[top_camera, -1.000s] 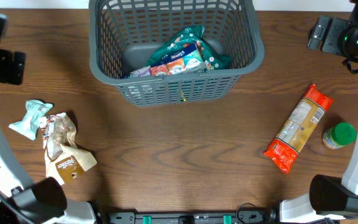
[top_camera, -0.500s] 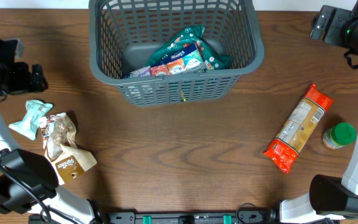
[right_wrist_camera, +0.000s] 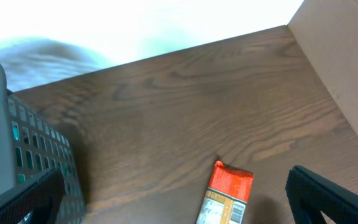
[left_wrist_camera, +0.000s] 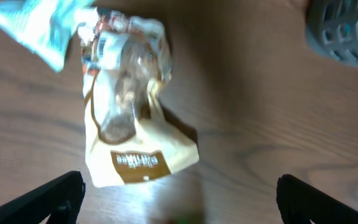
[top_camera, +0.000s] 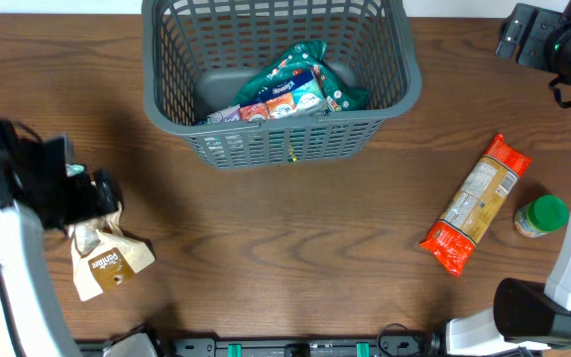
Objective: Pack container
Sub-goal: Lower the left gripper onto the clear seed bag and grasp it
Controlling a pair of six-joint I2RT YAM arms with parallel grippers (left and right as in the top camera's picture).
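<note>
My left gripper moves down, open, onto the clear middle of the tan and clear snack bag (top_camera: 102,253) next, since that bag lies on the tabletop below it.
The dark grey lattice container (top_camera: 396,94) stands at the table's back centre, and its corner shows in the left wrist view (left_wrist_camera: 347,37) and the right wrist view (right_wrist_camera: 36,149). It holds teal and white packets (top_camera: 290,87). My left gripper (left_wrist_camera: 179,202) is open above a tan and clear snack bag (top_camera: 102,253) at the left; the bag lies in the upper left part of the left wrist view (left_wrist_camera: 129,118). A pale teal packet (left_wrist_camera: 36,28) lies beside it. My right gripper (right_wrist_camera: 179,199) is open, high at the back right, above an orange-ended packet (top_camera: 476,203), seen also in the right wrist view (right_wrist_camera: 227,193).
A small green-lidded jar (top_camera: 541,216) stands right of the orange packet near the right edge. A cardboard-coloured surface (right_wrist_camera: 347,68) borders the table on the right. Bare wooden tabletop (top_camera: 285,238) lies in front of the container.
My left arm has swung from the far left edge down and inward, now over the snack bag and teal packet. The right arm has barely moved.
</note>
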